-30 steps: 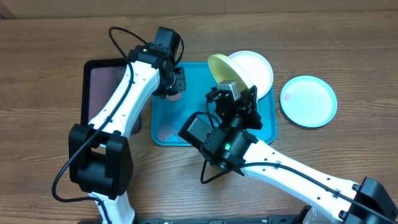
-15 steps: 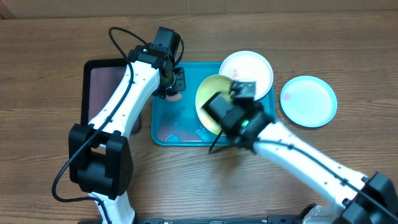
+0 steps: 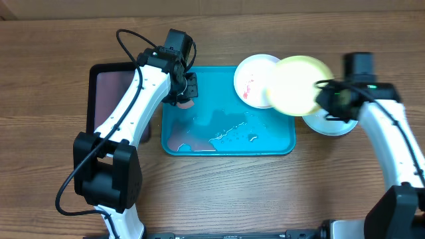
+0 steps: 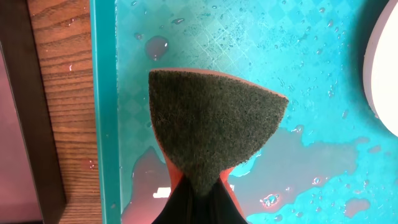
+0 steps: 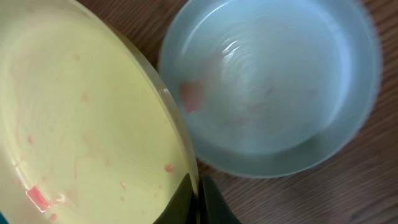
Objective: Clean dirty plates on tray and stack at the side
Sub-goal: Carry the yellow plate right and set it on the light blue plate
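I should next move my right gripper to the right in the overhead view and down onto the light blue plate [image 5: 273, 93], because its plate still hangs over the tray's edge.
My right gripper [image 3: 325, 99] is shut on the rim of the yellow-green plate [image 3: 295, 85] and holds it in the air, right of the turquoise tray [image 3: 275, 145]. In the right wrist view the plate [image 5: 81, 124] fills the left, pinched by the gripper [image 5: 198, 186], with faint red specks. The light blue plate [image 5: 273, 93] lies on the table below, mostly hidden in the overhead view [image 3: 335, 126]. The white plate [image 3: 249, 79], red-smeared, rests on the tray's far right corner. My left gripper [image 3: 184, 93] is shut on a green-and-orange sponge [image 4: 211, 124] over the tray's wet far left [image 4: 102, 93].
A black tray [image 3: 99, 99] lies left of the turquoise one, partly under my left arm. Reddish water pools on the turquoise tray's floor [image 3: 176, 139]. The table is brown wood [image 3: 53, 53].
My right arm has swung the yellow-green plate from over the tray rightward, off the tray and over the light blue plate. The left arm has not moved.
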`<state>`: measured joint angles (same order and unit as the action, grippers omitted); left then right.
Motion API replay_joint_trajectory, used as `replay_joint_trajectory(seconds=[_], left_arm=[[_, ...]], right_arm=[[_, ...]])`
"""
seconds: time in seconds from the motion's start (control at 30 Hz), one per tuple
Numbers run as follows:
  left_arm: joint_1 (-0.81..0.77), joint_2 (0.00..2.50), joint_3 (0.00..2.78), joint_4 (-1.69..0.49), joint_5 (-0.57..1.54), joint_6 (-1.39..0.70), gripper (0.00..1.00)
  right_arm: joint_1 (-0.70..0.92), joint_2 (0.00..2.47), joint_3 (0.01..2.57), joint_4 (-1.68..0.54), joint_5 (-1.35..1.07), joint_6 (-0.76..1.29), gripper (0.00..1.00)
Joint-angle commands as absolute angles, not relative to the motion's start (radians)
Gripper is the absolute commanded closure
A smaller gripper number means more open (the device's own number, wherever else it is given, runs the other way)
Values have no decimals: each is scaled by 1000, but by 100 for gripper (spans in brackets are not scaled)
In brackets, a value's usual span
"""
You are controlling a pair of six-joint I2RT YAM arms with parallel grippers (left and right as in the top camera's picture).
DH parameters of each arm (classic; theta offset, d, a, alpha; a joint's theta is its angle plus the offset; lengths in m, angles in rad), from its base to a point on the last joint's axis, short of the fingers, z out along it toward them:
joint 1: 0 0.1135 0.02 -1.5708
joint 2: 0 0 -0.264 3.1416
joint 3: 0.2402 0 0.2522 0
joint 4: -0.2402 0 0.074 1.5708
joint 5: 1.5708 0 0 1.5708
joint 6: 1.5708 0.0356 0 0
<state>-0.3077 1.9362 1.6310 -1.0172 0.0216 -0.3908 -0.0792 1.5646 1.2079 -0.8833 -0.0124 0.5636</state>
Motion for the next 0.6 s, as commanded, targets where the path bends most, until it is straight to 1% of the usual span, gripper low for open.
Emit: replay_joint_trajectory(seconds=[0.0, 0.03, 0.2, 0.43, 0.47, 0.5, 0.53, 0.57], left_arm=[[-315, 1943, 1631, -1016, 11, -405, 96], [-315, 1943, 1631, -1016, 11, -405, 96], [-315, 1943, 1631, -1017, 11, -405, 96], [-315, 1943, 1631, -1018, 11, -405, 96], [-315, 1943, 1631, -1018, 11, -405, 96], [-315, 1943, 1631, -1017, 11, -405, 96], [-315, 1943, 1631, -1017, 11, -405, 96], [-315, 1943, 1631, -1017, 11, -405, 96]], right_arm=[[-199, 1578, 1210, -872, -26, 541, 96], [-253, 1592, 1193, -865, 7, 541, 96], [-336, 1651, 1179, -868, 62, 542, 96], [-349, 1731, 1179, -861, 70, 542, 96], [-349, 1735, 1179, -862, 70, 542, 95], [-348, 1738, 1179, -862, 69, 542, 88], [-348, 1738, 1179, -863, 65, 542, 77], [-348, 1738, 1180, -862, 52, 541, 69]])
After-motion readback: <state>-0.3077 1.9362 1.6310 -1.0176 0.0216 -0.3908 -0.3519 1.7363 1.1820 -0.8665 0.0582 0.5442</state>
